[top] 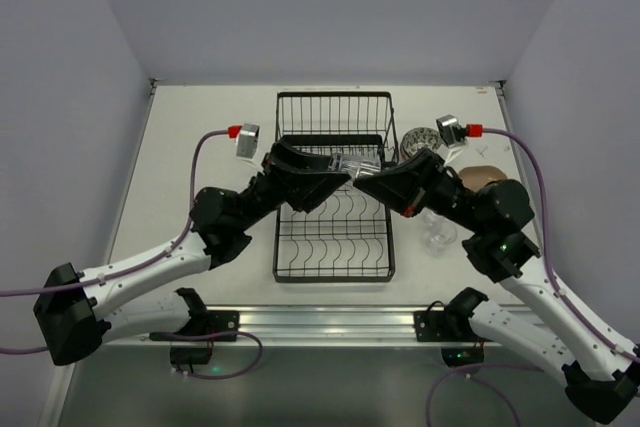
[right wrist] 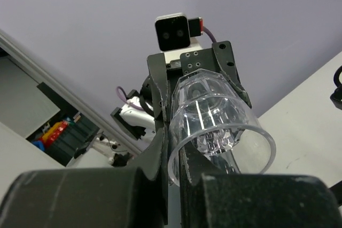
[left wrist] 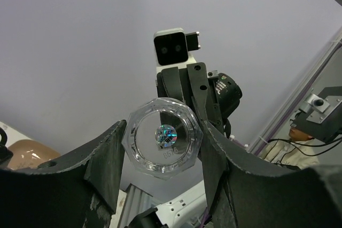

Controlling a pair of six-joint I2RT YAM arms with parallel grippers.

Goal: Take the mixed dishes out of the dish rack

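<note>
A second glass cup stands outside the rack (top: 335, 247), so my right gripper next needs to swing clear, tilt down, lower to the tabletop (top: 463, 246) beside that cup and let go.
A clear glass cup (top: 355, 165) hangs in the air above the black wire dish rack (top: 335, 247), between both grippers. My left gripper (top: 340, 169) comes from the left. In the left wrist view its fingers (left wrist: 109, 158) press both sides of the cup's octagonal base (left wrist: 163, 137). My right gripper (top: 364, 179) comes from the right. In the right wrist view it is shut on the cup's wall (right wrist: 219, 126) at the rim, one finger (right wrist: 160, 148) outside and one inside. The rack shows no dishes where it is visible.
A second glass cup (top: 437, 232) stands on the table right of the rack. A patterned bowl (top: 415, 140) and a tan plate (top: 485, 177) lie further back on the right, partly hidden by the right arm. The tan plate also shows in the left wrist view (left wrist: 26, 153).
</note>
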